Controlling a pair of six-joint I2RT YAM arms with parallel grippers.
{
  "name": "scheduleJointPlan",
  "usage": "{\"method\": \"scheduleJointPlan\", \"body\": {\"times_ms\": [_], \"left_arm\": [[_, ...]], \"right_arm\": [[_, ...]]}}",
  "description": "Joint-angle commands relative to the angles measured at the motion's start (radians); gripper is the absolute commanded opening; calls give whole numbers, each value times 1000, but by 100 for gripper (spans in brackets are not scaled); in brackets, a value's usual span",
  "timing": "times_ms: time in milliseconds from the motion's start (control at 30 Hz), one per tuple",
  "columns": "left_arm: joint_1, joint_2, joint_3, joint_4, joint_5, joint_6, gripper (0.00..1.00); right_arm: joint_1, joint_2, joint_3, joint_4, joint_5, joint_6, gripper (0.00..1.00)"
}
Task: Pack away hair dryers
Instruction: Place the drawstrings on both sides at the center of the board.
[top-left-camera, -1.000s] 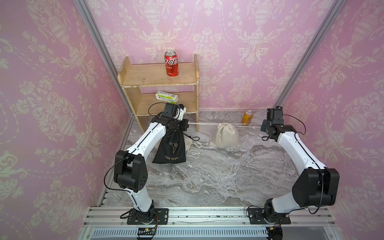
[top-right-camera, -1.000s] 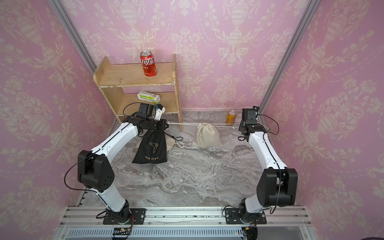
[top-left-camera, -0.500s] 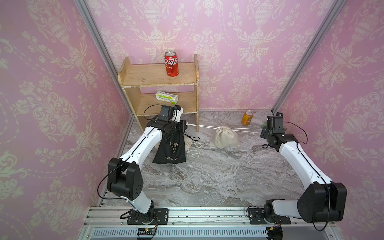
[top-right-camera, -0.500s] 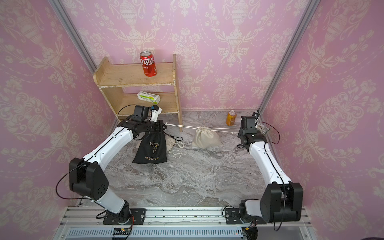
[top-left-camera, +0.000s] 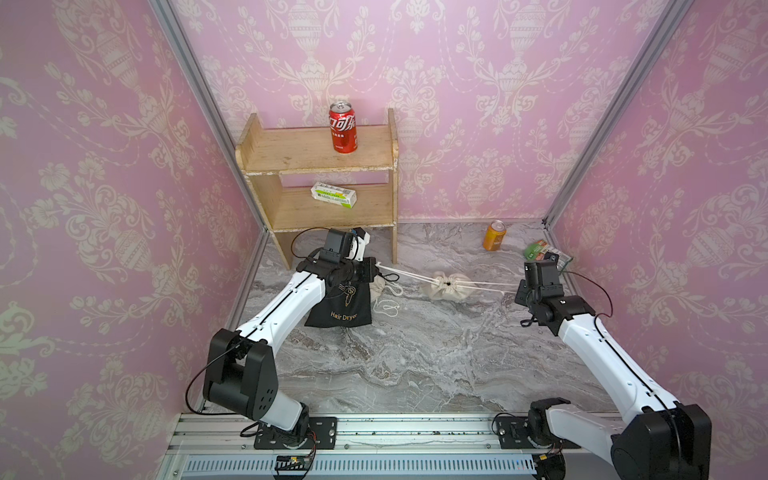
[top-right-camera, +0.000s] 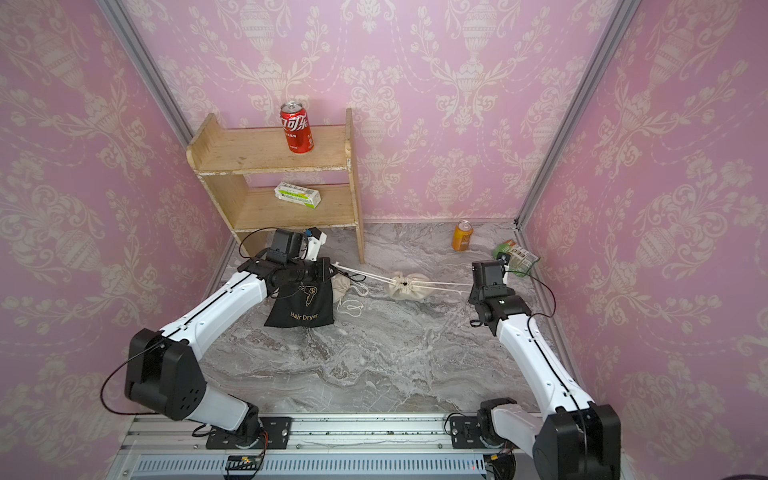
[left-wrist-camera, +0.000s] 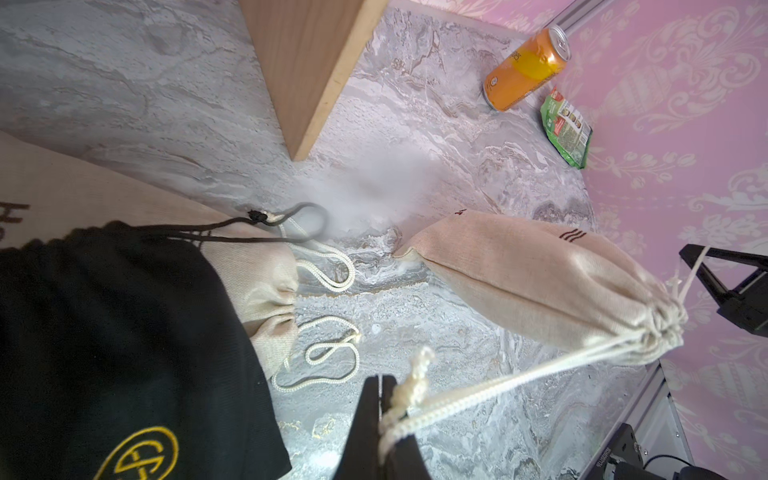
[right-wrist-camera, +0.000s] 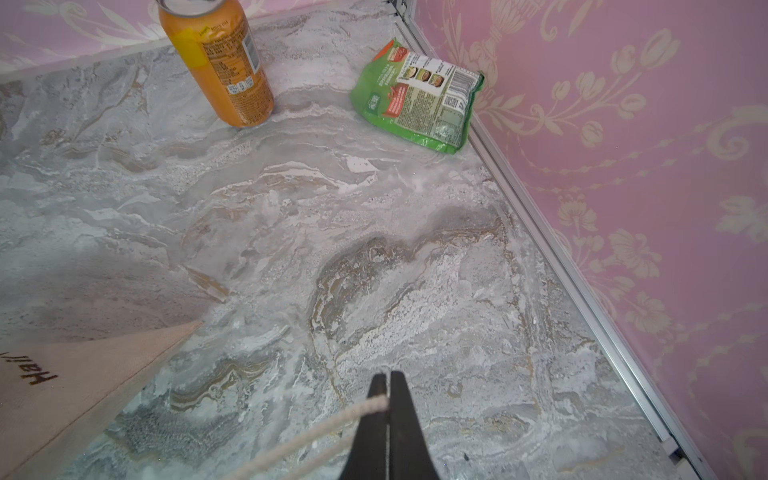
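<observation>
The pouch's opening is pulled tight, so my left gripper will go down and ease in toward the beige pouch in the middle of the table (top-left-camera: 449, 286) (left-wrist-camera: 544, 280), letting the cord go slack, and then release the knotted end of the cord.
No hair dryers show in any view. A beige drawstring pouch (top-left-camera: 446, 287) (top-right-camera: 409, 287) (left-wrist-camera: 540, 274) stands mid-table, tilted to the front and held up by its cords, its mouth cinched tight. White cords (top-left-camera: 401, 274) run taut from it to both sides. My left gripper (top-left-camera: 376, 266) (top-right-camera: 331, 266) (left-wrist-camera: 386, 399) is shut on the knotted cord end. My right gripper (top-left-camera: 516, 286) (top-right-camera: 470, 286) (right-wrist-camera: 388, 386) is shut on the opposite cord (right-wrist-camera: 324, 428). Under my left arm lies a black pouch (top-left-camera: 340, 309) (left-wrist-camera: 104, 332) printed "Hair Dryer", with a second beige pouch (top-left-camera: 377, 286) (left-wrist-camera: 257, 282) beside it.
A wooden shelf (top-left-camera: 316, 166) stands at the back left with a red can (top-left-camera: 343, 126) on top and a green-and-white box (top-left-camera: 333, 195) below. An orange can (top-left-camera: 494, 236) (right-wrist-camera: 216, 62) and a green packet (top-left-camera: 544, 251) (right-wrist-camera: 419, 95) sit by the back right corner.
Both grippers have come down, still pulling the cords apart. The beige pouch between them has tipped its mouth toward the front on the table.
</observation>
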Motion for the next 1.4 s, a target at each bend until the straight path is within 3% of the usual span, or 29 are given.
{"method": "scheduleJointPlan", "body": {"times_ms": [0, 200, 800, 900, 967, 1067, 1100, 1200, 1300, 1333, 1367], "left_arm": [[-13, -22, -21, 28, -27, -27, 0], [-17, -5, -15, 24, -22, -23, 0], [-55, 87, -13, 28, -36, -5, 0], [-64, 91, -9, 29, -38, 7, 14], [-71, 89, -8, 28, -39, 18, 25], [-80, 81, -4, 28, -48, 35, 33], [-82, 77, -2, 27, -55, 41, 39], [-88, 61, 2, 23, -72, 59, 70], [-89, 40, 9, 11, -96, 85, 83], [-89, 34, 12, 6, -108, 92, 90], [-88, 22, 13, 2, -122, 101, 98]], "right_arm": [[7, -17, -26, -18, 15, 29, 0], [7, 58, -4, 1, 18, 3, 0], [15, 203, 9, 29, -130, -16, 0], [18, 200, 19, 27, -181, -23, 1], [22, 187, 27, 23, -217, -26, 8], [27, 159, 43, 21, -289, -30, 22], [29, 148, 49, 20, -317, -33, 30], [36, 118, 70, 19, -405, -32, 56], [52, 96, 107, 0, -440, -28, 68], [56, 88, 120, -8, -442, -25, 88], [62, 80, 134, -14, -445, -21, 99]]}}
